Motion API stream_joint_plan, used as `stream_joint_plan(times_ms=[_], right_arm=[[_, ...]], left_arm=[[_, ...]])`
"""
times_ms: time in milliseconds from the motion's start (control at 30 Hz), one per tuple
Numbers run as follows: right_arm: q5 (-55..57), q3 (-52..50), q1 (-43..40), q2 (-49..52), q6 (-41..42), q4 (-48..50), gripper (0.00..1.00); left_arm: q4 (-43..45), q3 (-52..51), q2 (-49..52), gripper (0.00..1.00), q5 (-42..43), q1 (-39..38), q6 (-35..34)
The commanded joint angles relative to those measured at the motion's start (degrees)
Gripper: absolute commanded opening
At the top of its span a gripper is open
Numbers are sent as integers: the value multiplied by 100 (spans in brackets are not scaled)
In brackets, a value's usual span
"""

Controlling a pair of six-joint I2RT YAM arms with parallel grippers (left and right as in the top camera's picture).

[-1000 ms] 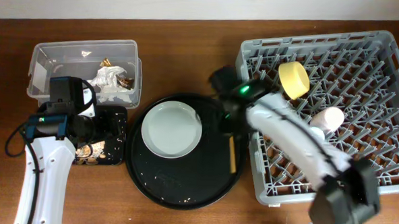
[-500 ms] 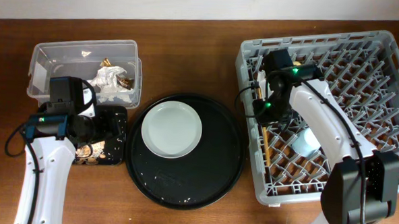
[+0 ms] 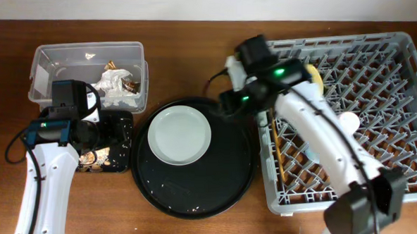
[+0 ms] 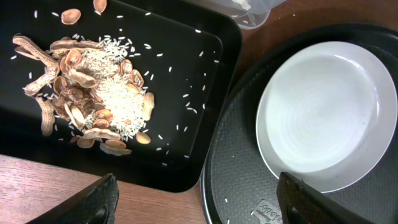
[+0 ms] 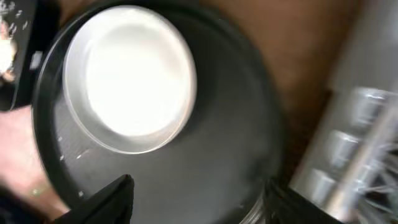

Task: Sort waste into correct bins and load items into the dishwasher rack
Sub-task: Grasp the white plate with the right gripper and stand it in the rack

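The right gripper shifts to the left in the overhead view next and lowers to the pale grey-green plate's rim facing the rack, since that rim lies uncovered.
The pale grey-green plate [image 3: 179, 135] [image 4: 326, 115] [image 5: 134, 78] lies on the round black tray [image 3: 223, 181]. My right gripper [image 3: 228, 104] [image 5: 199, 205] hangs open and empty over that tray's right side, beside the grey dishwasher rack [image 3: 380, 61] [image 5: 367, 124]. A wooden chopstick [image 3: 279, 154] lies in the rack's left part. The yellow bowl [image 3: 313, 78] and a pale cup [image 3: 348, 122] sit in the rack, partly hidden by my arm. My left gripper [image 3: 101, 132] [image 4: 199, 211] is open above the shallow black tray [image 3: 120, 120] [image 4: 186, 62], which holds shells and rice [image 4: 93, 93].
The clear tub [image 3: 56, 57] at the back left holds a white tissue wad [image 3: 111, 81] and some scraps. Bare wooden table [image 4: 74, 193] shows in front of the black tray. The round tray [image 4: 249, 186] nearly touches the black tray and the rack.
My right gripper carried the chopstick from the round tray into the rack, opened and let it go, then swung back left over the tray. The left arm has not moved.
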Motion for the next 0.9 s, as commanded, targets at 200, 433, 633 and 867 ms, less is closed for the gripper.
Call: stream_joint_plan(times_ms=[200,433,633,867], right_arm=[[-192,66,608,1856,846,367,66],[-105,66,706,2586,1257,352,26],[-20,81,446,2413,1469,109,4],[1716,407,-282,380,1097,-584,4]], left_arm=[[-7,-15,-76,81,46,20,-37],[-7,-15,-76,81,46,20,-37],[-7,-15,-76,81,46,20,-37],[-7,-15,-76,81,46,20,-37]])
